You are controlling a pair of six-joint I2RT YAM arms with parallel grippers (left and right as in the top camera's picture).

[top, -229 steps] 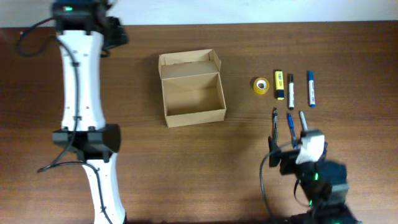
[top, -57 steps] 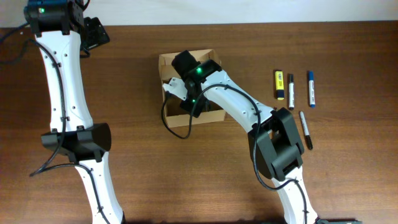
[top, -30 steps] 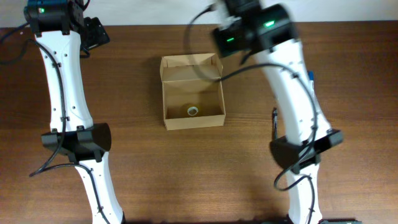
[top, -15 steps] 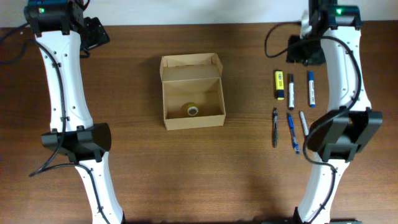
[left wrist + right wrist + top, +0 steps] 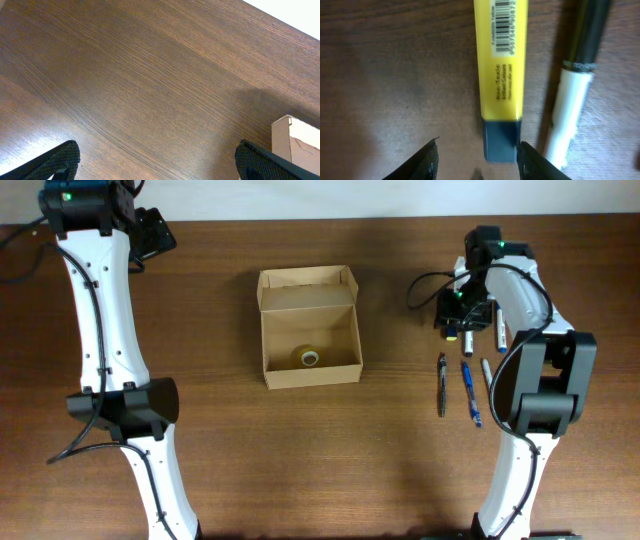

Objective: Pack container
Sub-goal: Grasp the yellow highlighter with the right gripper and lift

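Observation:
The open fingers of my right gripper are already just above the highlighter's dark cap [image 5: 502, 142], so next it needs to go a little further down onto it and close there.
The container [image 5: 310, 325] is an open tan cardboard box at mid-table, its flap lid folded back. A yellow tape roll [image 5: 310, 358] lies inside it. My right gripper [image 5: 452, 315] hangs low over a yellow highlighter [image 5: 501, 65]. In the right wrist view that gripper [image 5: 478, 152] is open. Its fingers [image 5: 427, 160] straddle the highlighter's dark cap, the right one close beside it and the left one apart. My left gripper [image 5: 150, 230] is wide open at the back left over bare wood, and its fingers [image 5: 60, 160] hold nothing.
A black-and-white marker [image 5: 575, 100] lies right beside the highlighter. A blue marker [image 5: 499, 323] lies further right. Three pens [image 5: 441, 385] lie in a row nearer the front. A corner of the box [image 5: 295, 145] shows in the left wrist view.
The right arm has swung from the box, where the tape roll now lies, to the back right and come down over the highlighter. The left arm has not moved.

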